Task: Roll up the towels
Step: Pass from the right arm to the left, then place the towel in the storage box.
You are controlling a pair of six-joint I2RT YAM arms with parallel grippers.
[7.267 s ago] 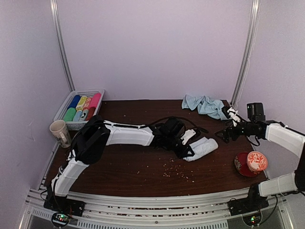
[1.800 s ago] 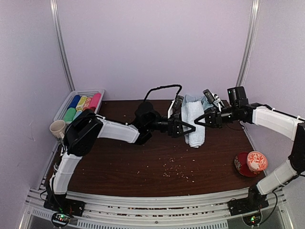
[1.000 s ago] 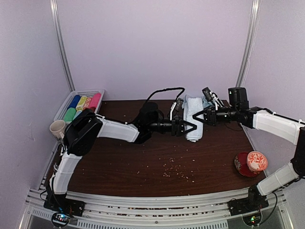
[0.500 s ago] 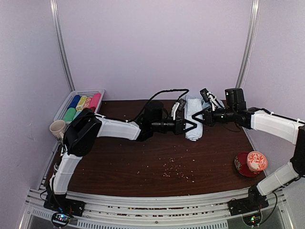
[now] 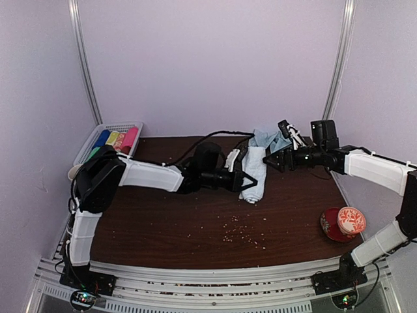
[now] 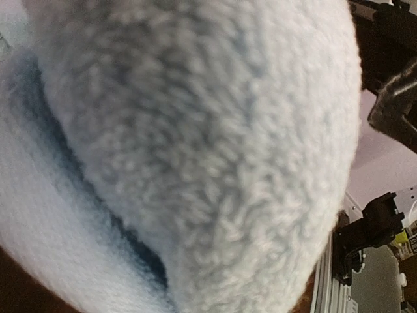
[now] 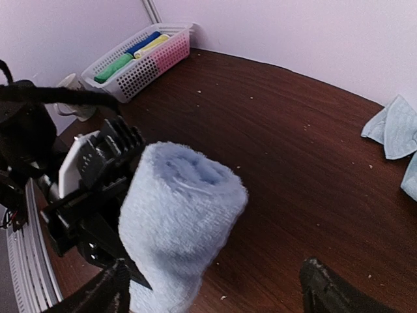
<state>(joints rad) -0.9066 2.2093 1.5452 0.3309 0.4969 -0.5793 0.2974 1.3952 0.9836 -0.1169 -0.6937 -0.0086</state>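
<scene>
My left gripper carries the roll outward over the white basket next, lowers and releases it there. The basket stands to its left in the top view.
One pale blue towel (image 5: 253,173) is rolled into a thick cylinder and hangs tilted above the middle of the table. My left gripper (image 5: 243,180) is shut on its lower part from the left. The roll fills the left wrist view (image 6: 195,143), hiding the fingers there. In the right wrist view the roll (image 7: 179,215) stands just ahead of my right gripper (image 7: 215,293), which is open and not touching it. In the top view the right gripper (image 5: 269,158) is by the roll's upper end. The second towel (image 5: 268,138) lies crumpled at the back right and shows in the right wrist view (image 7: 394,130).
A white basket (image 5: 91,147) with coloured rolls stands at the back left, also in the right wrist view (image 7: 140,59). A mug (image 5: 73,172) sits before it. A red patterned cup (image 5: 344,223) stands at the right front. Crumbs (image 5: 238,235) dot the table.
The left gripper has carried the roll a little left and toward the near side, lower than half a second ago. The right gripper has just opened and let go of its top.
</scene>
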